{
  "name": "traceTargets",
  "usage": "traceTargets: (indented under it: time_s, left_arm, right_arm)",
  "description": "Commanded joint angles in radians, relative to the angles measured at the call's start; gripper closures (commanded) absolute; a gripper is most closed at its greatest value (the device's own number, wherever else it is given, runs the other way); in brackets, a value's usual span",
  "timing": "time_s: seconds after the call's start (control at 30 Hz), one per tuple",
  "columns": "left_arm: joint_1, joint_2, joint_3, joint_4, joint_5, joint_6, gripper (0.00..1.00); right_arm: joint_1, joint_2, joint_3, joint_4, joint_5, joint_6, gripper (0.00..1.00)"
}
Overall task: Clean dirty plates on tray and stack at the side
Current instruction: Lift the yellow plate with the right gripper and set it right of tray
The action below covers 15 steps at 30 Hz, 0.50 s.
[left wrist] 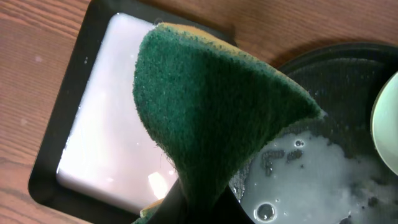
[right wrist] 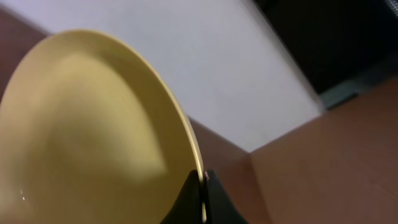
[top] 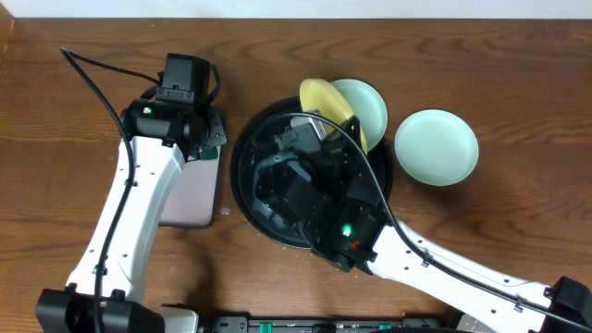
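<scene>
My right gripper will next turn the tilted yellow plate flat, then lower it past the tray onto the mint-blue plate that already lies aside (top: 437, 147).
My right gripper (top: 316, 128) is shut on the rim of the pale yellow plate (top: 324, 99) and holds it tilted on edge above the far side of the round black tray (top: 239, 176). In the right wrist view the jaws (right wrist: 204, 190) pinch the yellow plate's edge (right wrist: 81, 137). One mint-blue plate (top: 368, 106) lies behind the yellow one at the tray's far right rim. The other mint-blue plate (top: 437, 146) lies on the table to the right of the tray. My left gripper (top: 209, 141) is shut on a green scouring sponge (left wrist: 211, 106), left of the tray.
A rectangular black-rimmed tray with a pale pink inside (top: 190, 199) lies under the left gripper; it also shows in the left wrist view (left wrist: 68, 93). The round tray's floor (left wrist: 311, 168) holds foamy water. A mint plate's edge (left wrist: 388, 124) shows at the right.
</scene>
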Motion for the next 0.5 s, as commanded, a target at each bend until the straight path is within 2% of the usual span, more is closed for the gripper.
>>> traceTargets:
  time_s: [0.0,0.1,0.17,0.33,0.47]
  left_arm:
    - [0.003,0.005,0.003,-0.001,-0.011,-0.013,0.92]
    - [0.003,0.005,0.003,-0.001,-0.011,-0.014,0.93]
    - [0.003,0.005,0.003,-0.001,-0.011,-0.013,0.93]
    - [0.003,0.005,0.003,-0.001,-0.011,-0.014,0.93]
    - [0.003,0.005,0.003,-0.001,-0.011,-0.013,0.93]
  right_arm:
    - [0.003,-0.022,0.006,-0.105,-0.159,0.253,0.99]
    - [-0.026,-0.022,0.006,-0.231,-0.381,0.46,0.99]
    - [-0.057,-0.022,0.006,-0.262,-0.526,0.523,0.99]
    - [-0.18,-0.028,0.006,-0.252,-0.816,0.541,0.99]
    - [-0.332,-0.061,0.006,-0.241,-1.03,0.537,0.99]
